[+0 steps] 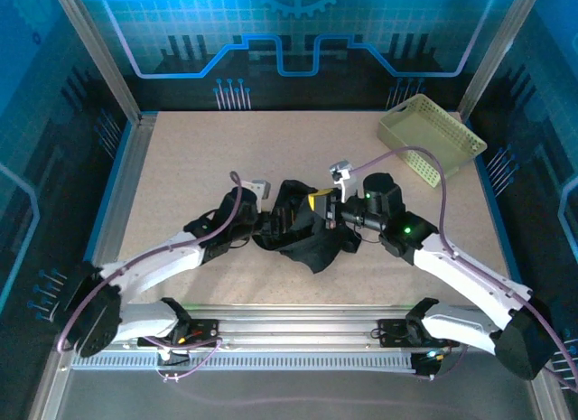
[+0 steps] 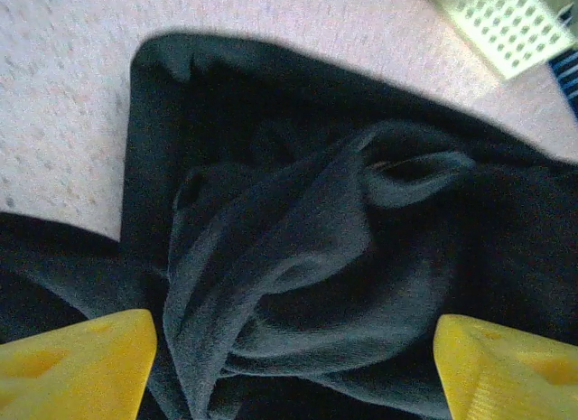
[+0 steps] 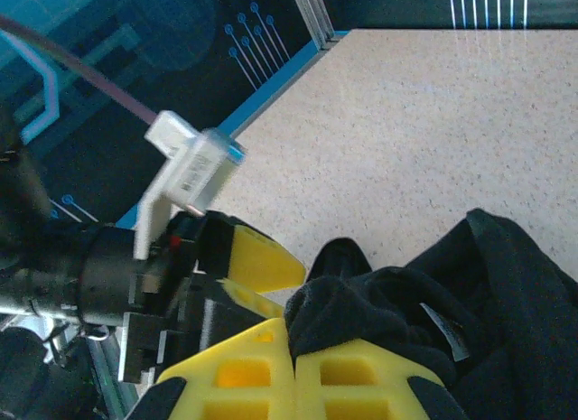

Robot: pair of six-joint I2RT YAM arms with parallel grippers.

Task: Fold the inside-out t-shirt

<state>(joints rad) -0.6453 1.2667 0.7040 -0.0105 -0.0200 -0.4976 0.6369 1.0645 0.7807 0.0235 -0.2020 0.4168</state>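
Observation:
The t-shirt [image 1: 307, 235] lies crumpled. My right gripper will next pull its bunched edge away from my left gripper toward the basket's side of the table and release it there.
The inside-out t-shirt [image 1: 307, 235] lies crumpled in a black heap at the middle of the table, between my two grippers. My left gripper [image 2: 293, 370] is open, its yellow fingers [image 2: 77, 361] wide apart on either side of loose folds of the t-shirt [image 2: 307, 257]. My right gripper [image 3: 293, 348] is shut on a bunched edge of the t-shirt [image 3: 379, 298], with a pale tag [image 3: 444, 331] lying just right of the pinch. The left gripper's yellow fingers [image 3: 262, 257] stand close beside it. From above, the left gripper [image 1: 271, 223] and right gripper [image 1: 320, 205] meet over the heap.
A pale yellow-green lattice basket [image 1: 432, 138] stands at the back right of the table, apart from the shirt; its corner [image 2: 506, 23] shows beyond the fabric. The beige tabletop [image 1: 190, 167] is bounded by blue walls and metal posts.

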